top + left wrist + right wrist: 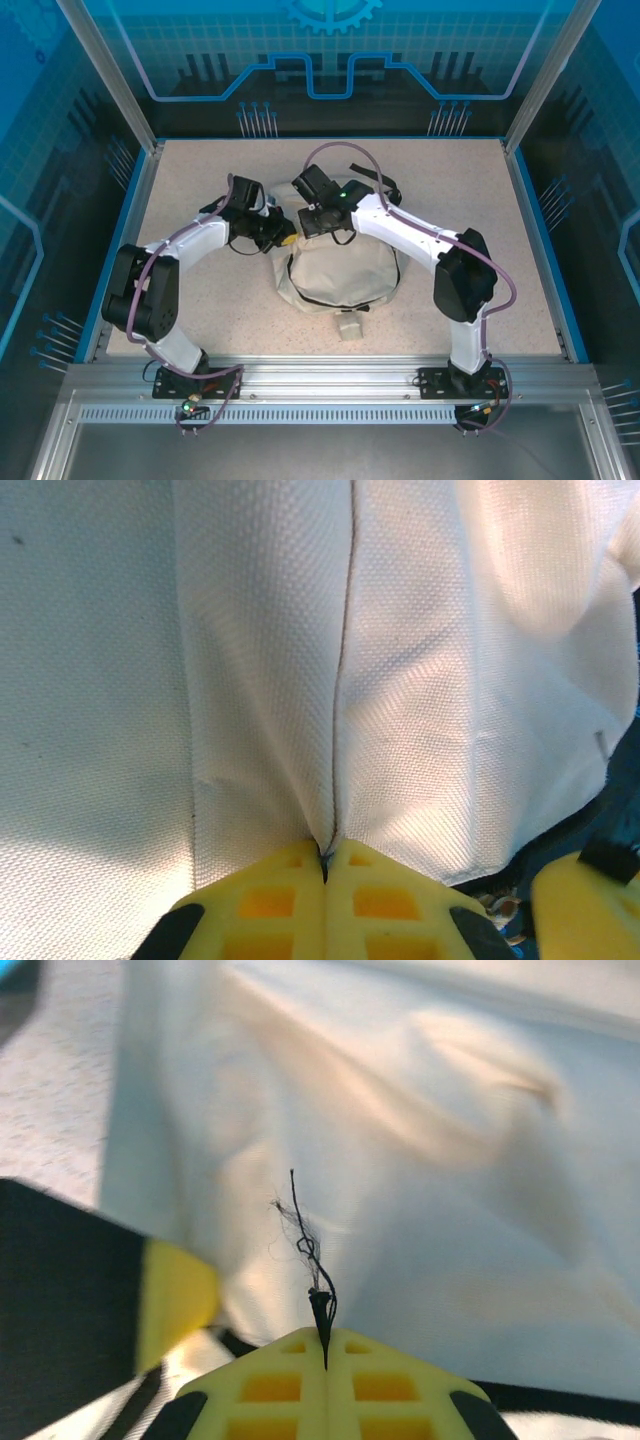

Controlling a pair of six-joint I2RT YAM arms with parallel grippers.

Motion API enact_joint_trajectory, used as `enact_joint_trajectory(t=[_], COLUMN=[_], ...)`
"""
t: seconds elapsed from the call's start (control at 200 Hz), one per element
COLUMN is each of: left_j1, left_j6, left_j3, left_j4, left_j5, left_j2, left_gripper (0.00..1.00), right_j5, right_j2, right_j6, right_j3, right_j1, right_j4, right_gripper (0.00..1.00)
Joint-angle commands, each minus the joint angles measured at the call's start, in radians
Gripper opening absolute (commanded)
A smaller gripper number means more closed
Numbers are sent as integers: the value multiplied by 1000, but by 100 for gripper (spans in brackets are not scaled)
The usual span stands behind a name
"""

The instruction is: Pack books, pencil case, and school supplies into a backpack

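I need to move my right gripper along the black zipper band (pixel 565 1402) next, away from my left gripper, because it pinches the bag's fold close by, and I need to let go of the cord (pixel 315 1260).
The cream-white backpack (pixel 340 278) lies at the middle of the table, its beige tag (pixel 349 327) toward the near edge. At the middle of the bag's left side my left gripper (pixel 284 240) is shut, its yellow fingertips (pixel 290 880) pinching a fold of the cream fabric (pixel 400 680). My right gripper (pixel 318 222) is beside it at the bag's opening. It is shut on a frayed black cord (pixel 315 1260) that sticks up from between its jaws against the bag's cloth (pixel 450 1190). The books, pencil case and school supplies are hidden or out of view.
The two grippers sit very close together: a finger of the right one (pixel 585 910) shows in the left wrist view, and the left one's finger (pixel 175 1300) in the right wrist view. Speckled tabletop (pixel 200 180) surrounds the bag, bounded by blue walls (pixel 120 215).
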Motion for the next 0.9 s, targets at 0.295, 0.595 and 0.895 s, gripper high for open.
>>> enact_joint_trajectory(t=[0.295,0.595,0.895], left_j1=[57,62,62], left_j6=[75,82,163], left_j3=[-26,-27,-88], left_j4=[-132,-54,41], left_j5=[-173,-56,67], left_j2=[-64,-68,-142], left_gripper=[0,0,0], right_j5=[271,-57,-359], right_j2=[-136,-157,-136], right_j6=[240,33,330], right_j3=[-192,-163,-138], right_j1=[-273,-234,-122], right_j4=[-154,0,67], right_gripper=[0,4,43])
